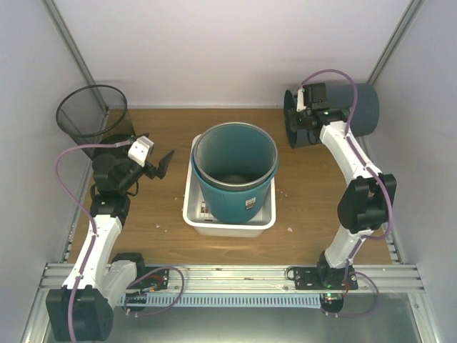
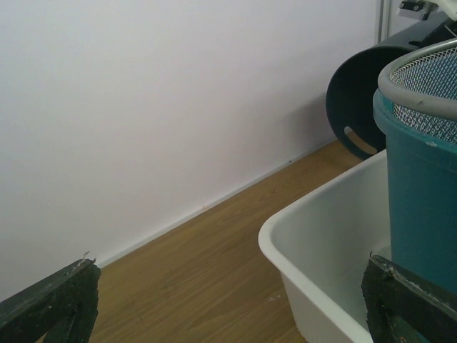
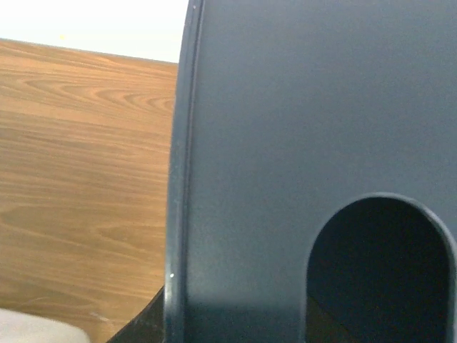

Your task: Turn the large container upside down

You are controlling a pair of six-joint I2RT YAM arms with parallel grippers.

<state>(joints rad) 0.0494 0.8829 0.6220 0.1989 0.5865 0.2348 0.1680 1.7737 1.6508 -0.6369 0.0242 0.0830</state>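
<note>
The container's opening faces sideways. I need to lower my right gripper with the container's rim, tilt it down onto the bare tabletop by the tray [image 3: 93,214], and let go.
The large dark grey container [image 1: 357,108] lies on its side at the back right, its open mouth facing left. My right gripper [image 1: 300,118] is at its rim, shut on it. In the right wrist view the container's wall [image 3: 285,128] with its handle hole fills the frame and hides the fingers. The container also shows far right in the left wrist view [image 2: 357,100]. My left gripper [image 1: 161,163] is open and empty left of the white tray, its fingers [image 2: 64,300] wide apart.
A teal bin [image 1: 235,179] with a grey mesh liner [image 2: 428,78] stands in a white tray [image 1: 194,207] at the table's middle. A black mesh basket [image 1: 89,111] stands at the back left corner. White walls close in the back and sides.
</note>
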